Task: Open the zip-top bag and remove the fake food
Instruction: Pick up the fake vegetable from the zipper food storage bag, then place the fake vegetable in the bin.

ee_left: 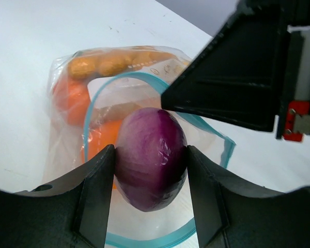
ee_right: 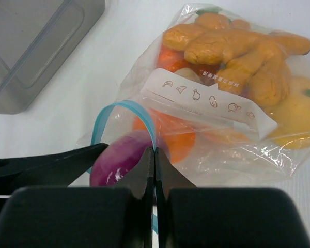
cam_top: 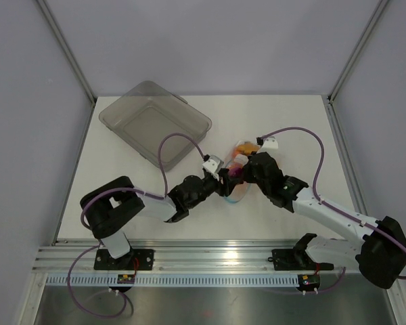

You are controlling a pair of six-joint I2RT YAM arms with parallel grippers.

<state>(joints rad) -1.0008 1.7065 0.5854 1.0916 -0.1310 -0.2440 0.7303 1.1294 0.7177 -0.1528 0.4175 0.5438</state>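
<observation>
I will lift the purple piece of fake food outward with my left gripper, to its left in the top view, and release it over the tray's empty bottom.
The zip-top bag [ee_right: 212, 150] lies on the white table with its teal zip strip [ee_right: 129, 106] standing open in a loop. My right gripper [ee_right: 154, 151] is shut on the upper lip of that strip. In the bag's mouth my left gripper [ee_left: 150, 155] is shut on a purple piece of fake food [ee_left: 151, 155], one finger pressing each side. Orange and yellow fake food [ee_right: 232, 49] still lies deeper in the bag. From above, both grippers [cam_top: 224, 183] [cam_top: 238, 175] meet at the bag [cam_top: 242, 150] near mid-table.
A grey translucent tray [cam_top: 155, 122] sits at the back left of the table, with nothing seen in it. The right arm's black housing [ee_left: 237, 67] hangs close over the bag mouth in the left wrist view. Walls enclose the table's far and side edges.
</observation>
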